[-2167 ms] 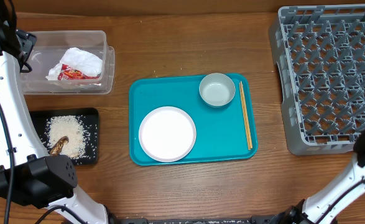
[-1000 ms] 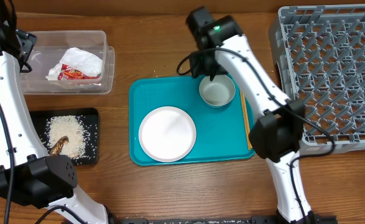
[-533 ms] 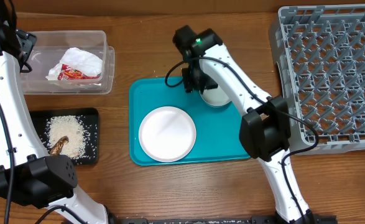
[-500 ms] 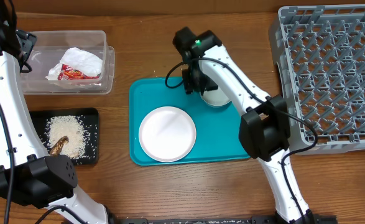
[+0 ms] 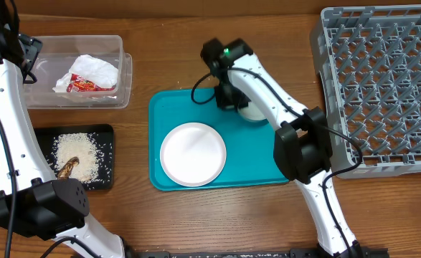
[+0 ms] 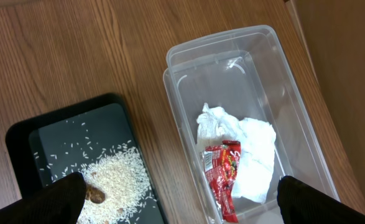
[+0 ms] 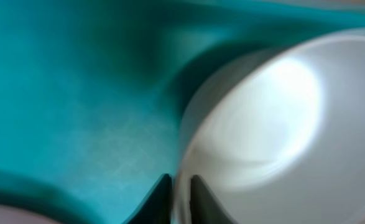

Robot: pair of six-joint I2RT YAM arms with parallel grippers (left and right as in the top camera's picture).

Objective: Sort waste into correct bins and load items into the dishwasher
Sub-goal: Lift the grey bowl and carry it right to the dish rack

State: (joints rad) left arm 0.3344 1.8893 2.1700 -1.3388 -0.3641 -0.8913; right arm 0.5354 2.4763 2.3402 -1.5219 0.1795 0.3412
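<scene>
The rack's wires are to the right of my right gripper in the overhead view. I will lift, swing across, tilt the saucer-bowl (image 5: 253, 115) down among the wires and let go.
My right gripper (image 7: 181, 193) is shut on the left rim of the pale saucer-bowl (image 7: 281, 124), one finger inside and one outside. From overhead, the right gripper (image 5: 232, 100) sits at the back of the teal tray, and the arm covers most of the saucer-bowl (image 5: 253, 115). The round white plate (image 5: 193, 154) lies at the tray's front left. The grey dishwasher rack (image 5: 382, 86) stands at the right. My left gripper (image 6: 182, 202) hangs open above the bins, holding nothing. The chopsticks are hidden under the right arm.
The clear tub (image 5: 117, 72) at the back left holds the white napkin (image 6: 250, 143) and red wrapper (image 6: 222, 171). The black tray (image 5: 108, 154) in front of it holds rice (image 6: 117, 174) and a brown scrap (image 5: 68, 168). The teal tray (image 5: 253, 154) lies mid-table.
The right arm swung in from the right edge to the saucer-bowl, lowered onto its left rim, and its jaws closed on the rim. The left arm has not moved.
</scene>
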